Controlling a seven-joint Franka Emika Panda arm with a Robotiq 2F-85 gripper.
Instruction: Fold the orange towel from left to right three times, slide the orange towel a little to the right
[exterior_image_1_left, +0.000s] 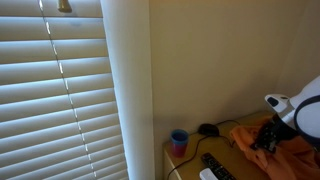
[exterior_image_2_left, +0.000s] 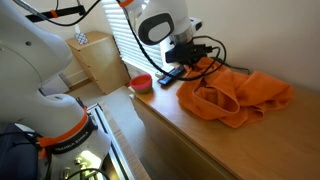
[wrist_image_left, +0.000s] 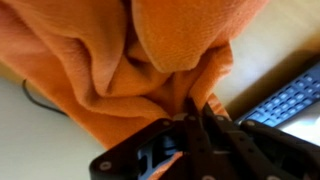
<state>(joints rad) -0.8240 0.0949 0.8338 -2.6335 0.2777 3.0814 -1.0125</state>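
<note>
My gripper needs to move up and away from the remote control, then down over the towel's middle (exterior_image_2_left: 244, 95) and let go of the pinched cloth, because the rest spreads that way.
The orange towel (exterior_image_2_left: 240, 95) lies rumpled and bunched on the wooden table (exterior_image_2_left: 190, 135). It also shows in an exterior view at the lower right as the orange towel (exterior_image_1_left: 243, 138). My gripper (exterior_image_2_left: 190, 68) is at the towel's left edge, shut on a pinch of cloth. In the wrist view the orange towel (wrist_image_left: 120, 60) fills most of the picture, and a fold of it is pressed between the black fingers of the gripper (wrist_image_left: 198, 108). The gripper (exterior_image_1_left: 266, 140) also shows low over the cloth.
A small blue cup (exterior_image_1_left: 179, 142) stands near the table's corner by the wall. A black remote control and a black mouse (exterior_image_1_left: 207, 129) lie beside the towel; the remote control is close to my fingers. Window blinds (exterior_image_1_left: 60, 90) hang behind.
</note>
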